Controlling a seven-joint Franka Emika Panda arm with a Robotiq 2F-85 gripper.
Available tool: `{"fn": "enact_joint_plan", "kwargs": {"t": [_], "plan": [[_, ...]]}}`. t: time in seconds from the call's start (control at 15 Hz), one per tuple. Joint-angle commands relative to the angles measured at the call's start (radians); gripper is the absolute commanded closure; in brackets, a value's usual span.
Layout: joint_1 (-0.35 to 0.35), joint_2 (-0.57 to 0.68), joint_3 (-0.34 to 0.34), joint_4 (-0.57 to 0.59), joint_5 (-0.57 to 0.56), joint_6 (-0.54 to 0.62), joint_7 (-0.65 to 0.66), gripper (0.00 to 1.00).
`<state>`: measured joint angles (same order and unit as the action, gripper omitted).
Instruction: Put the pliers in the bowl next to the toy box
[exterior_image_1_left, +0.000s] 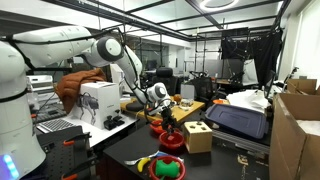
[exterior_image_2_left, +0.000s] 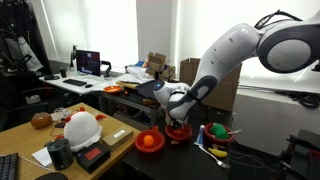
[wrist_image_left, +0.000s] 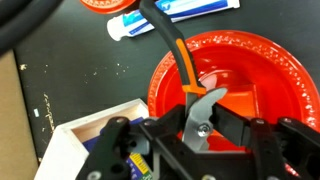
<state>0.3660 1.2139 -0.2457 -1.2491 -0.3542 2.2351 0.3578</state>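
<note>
I will lower the pliers in my gripper into the red bowl next. Then I will open my gripper to let them go.
In the wrist view my gripper is shut on the pliers. It holds them by their grey metal head, and the orange and black handles point away over the red bowl. The bowl lies directly beneath the jaws. The light wooden toy box sits just beside the bowl at the lower left. In both exterior views the gripper hangs close above the red bowl. The toy box stands next to it.
A white and blue tube and another red dish lie beyond the bowl on the black table. An orange bowl and colourful toys flank the red bowl. Cardboard boxes stand at one table end.
</note>
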Motion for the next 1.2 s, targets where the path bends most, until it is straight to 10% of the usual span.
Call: {"fn": "enact_joint_plan", "kwargs": {"t": [0.0,1.07,1.13], "plan": [[-0.01,0.071,0.001,0.118,-0.027,-0.061,-0.017,0.91],[0.0,0.084,0.008,0.12,-0.059,-0.077,-0.194,0.91],[-0.001,0.077,0.012,0.109,-0.057,-0.072,-0.223,0.41]]}}
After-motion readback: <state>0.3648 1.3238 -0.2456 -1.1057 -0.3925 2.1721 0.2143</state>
